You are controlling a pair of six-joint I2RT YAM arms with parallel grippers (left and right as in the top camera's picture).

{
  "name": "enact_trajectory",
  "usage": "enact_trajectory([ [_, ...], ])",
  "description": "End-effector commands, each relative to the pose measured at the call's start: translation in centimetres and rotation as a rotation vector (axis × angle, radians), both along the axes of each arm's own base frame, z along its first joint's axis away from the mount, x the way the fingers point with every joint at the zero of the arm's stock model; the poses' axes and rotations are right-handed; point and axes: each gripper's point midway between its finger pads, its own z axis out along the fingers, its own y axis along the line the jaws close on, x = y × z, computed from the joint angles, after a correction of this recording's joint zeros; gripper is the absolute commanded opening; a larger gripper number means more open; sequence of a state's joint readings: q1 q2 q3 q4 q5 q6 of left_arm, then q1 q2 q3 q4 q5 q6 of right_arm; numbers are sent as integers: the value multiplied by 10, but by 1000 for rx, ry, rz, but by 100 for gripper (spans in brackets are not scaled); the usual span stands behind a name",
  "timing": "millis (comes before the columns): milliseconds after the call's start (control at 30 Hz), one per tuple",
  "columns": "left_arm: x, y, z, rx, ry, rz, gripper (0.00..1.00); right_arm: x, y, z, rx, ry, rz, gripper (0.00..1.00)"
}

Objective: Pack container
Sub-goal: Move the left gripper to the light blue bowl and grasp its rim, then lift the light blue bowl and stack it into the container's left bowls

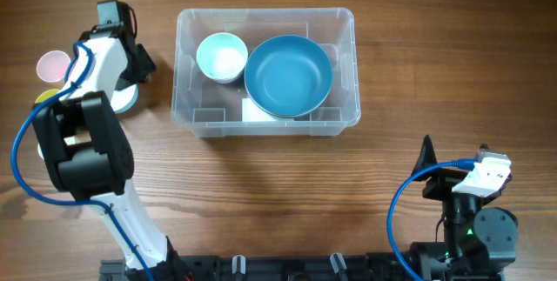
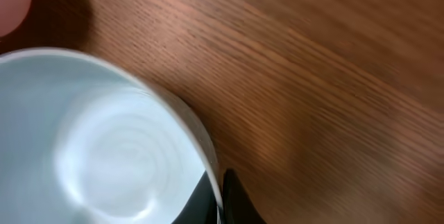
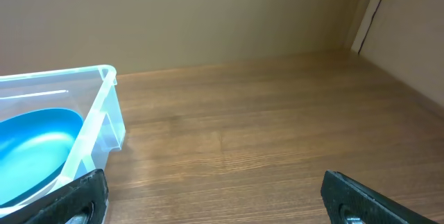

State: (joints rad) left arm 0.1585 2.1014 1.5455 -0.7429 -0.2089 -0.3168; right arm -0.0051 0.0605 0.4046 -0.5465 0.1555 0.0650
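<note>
My left gripper will lift, cross to the right in the overhead view past the container's side, lower onto the small white bowl (image 1: 221, 56) and release there.
The clear container (image 1: 183, 72) stands at the table's middle back, with a small white bowl (image 1: 221, 56), a big blue bowl (image 1: 288, 76) and a white label (image 1: 257, 111) inside. Its corner and the blue bowl also show in the right wrist view (image 3: 104, 123). My left gripper (image 1: 137, 65) is left of the container, shut on the rim of a white bowl (image 2: 90, 148) that is mostly hidden under the arm in the overhead view (image 1: 124, 101). The fingers (image 2: 220, 203) pinch the rim, one inside and one outside. My right gripper (image 3: 215, 196) is open and empty, raised at the front right (image 1: 428, 170).
A pink cup (image 1: 54, 65) and a yellow item (image 1: 43, 98) sit at the far left beside the left arm; the pink cup's edge shows in the left wrist view (image 2: 10, 2). Bare wooden table (image 1: 287, 194) lies in front of the container.
</note>
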Motion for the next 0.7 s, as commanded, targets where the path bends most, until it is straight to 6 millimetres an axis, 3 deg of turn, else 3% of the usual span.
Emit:
enact_trajectory([
  [0,31,-26,104,13,-236,-61,4,-1,-1,5,-12,-11,-5,100],
  [33,35,-46,151,20,-338,-104,4,-1,-1,5,-12,-11,-5,100],
  [100,33,-69,193,21,-432,-152,4,-1,-1,5,-12,-11,-5,100],
  [200,21,-111,243,7,-548,-238,4,-1,-1,5,-12,-11,-5,100],
  [300,7,-155,268,-6,-598,-356,4,-1,-1,5,-12,-11,-5,100],
  [400,-5,-199,268,-36,-585,-453,4,-1,-1,5,-12,-11,-5,100],
  [500,-11,-231,253,-53,-541,-524,4,-1,-1,5,-12,-11,-5,100],
  [600,-7,-241,235,-55,-499,-543,4,-1,-1,5,-12,-11,-5,100],
  [667,1,-243,210,-50,-445,-543,4,-1,-1,5,-12,-11,-5,100],
])
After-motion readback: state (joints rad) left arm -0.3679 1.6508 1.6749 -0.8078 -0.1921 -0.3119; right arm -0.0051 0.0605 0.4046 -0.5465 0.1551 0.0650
